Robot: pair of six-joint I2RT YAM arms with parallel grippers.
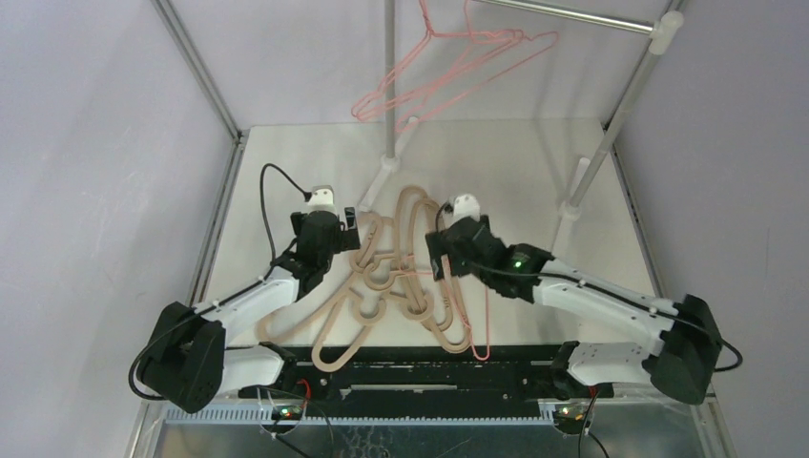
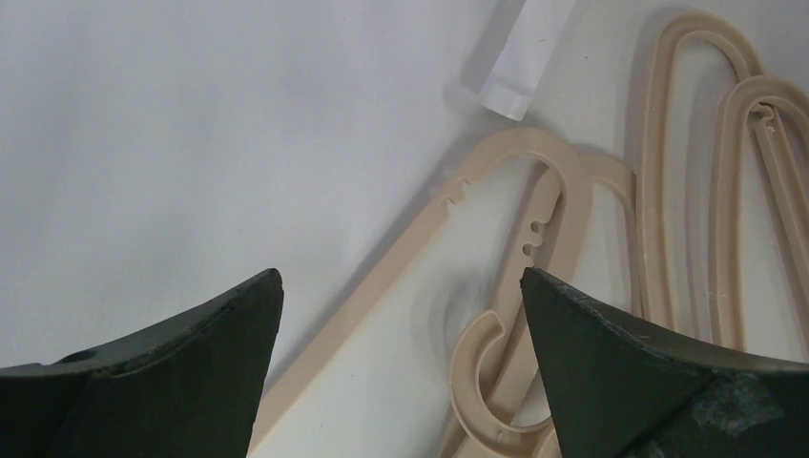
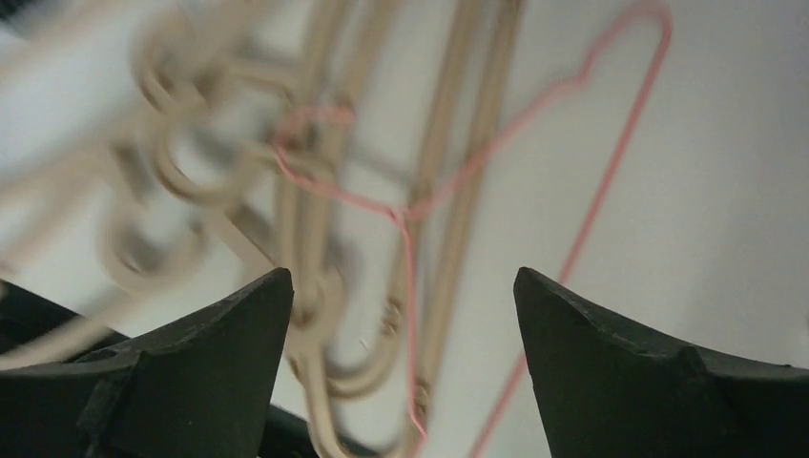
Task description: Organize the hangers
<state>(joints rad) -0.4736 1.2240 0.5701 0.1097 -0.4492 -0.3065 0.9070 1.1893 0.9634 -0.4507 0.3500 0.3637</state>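
Note:
My right gripper should go down and back onto the pink wire hanger's arm near its neck, as that wire is on top of the beige hangers.
Several beige hangers [image 1: 391, 277] lie tangled in a pile mid-table. One pink wire hanger [image 1: 482, 320] lies at the pile's right side. Three more pink wire hangers [image 1: 448, 72] hang on the rack at the back. My left gripper [image 1: 345, 227] is open and empty at the pile's left edge. In the left wrist view it [image 2: 401, 277] is over a beige hanger arm and hook [image 2: 482, 382]. My right gripper [image 1: 437, 258] is open and empty over the pile's right part. In the right wrist view it [image 3: 401, 277] is above beige hangers [image 3: 458, 191] and the pink wire hanger [image 3: 611, 162].
The silver rack stands at the back, with an upright pole [image 1: 389, 86], a slanted pole [image 1: 625, 95] and a top bar [image 1: 572, 14]. A white pole foot [image 2: 520, 67] lies just beyond the left gripper. Frame rails edge the table on both sides.

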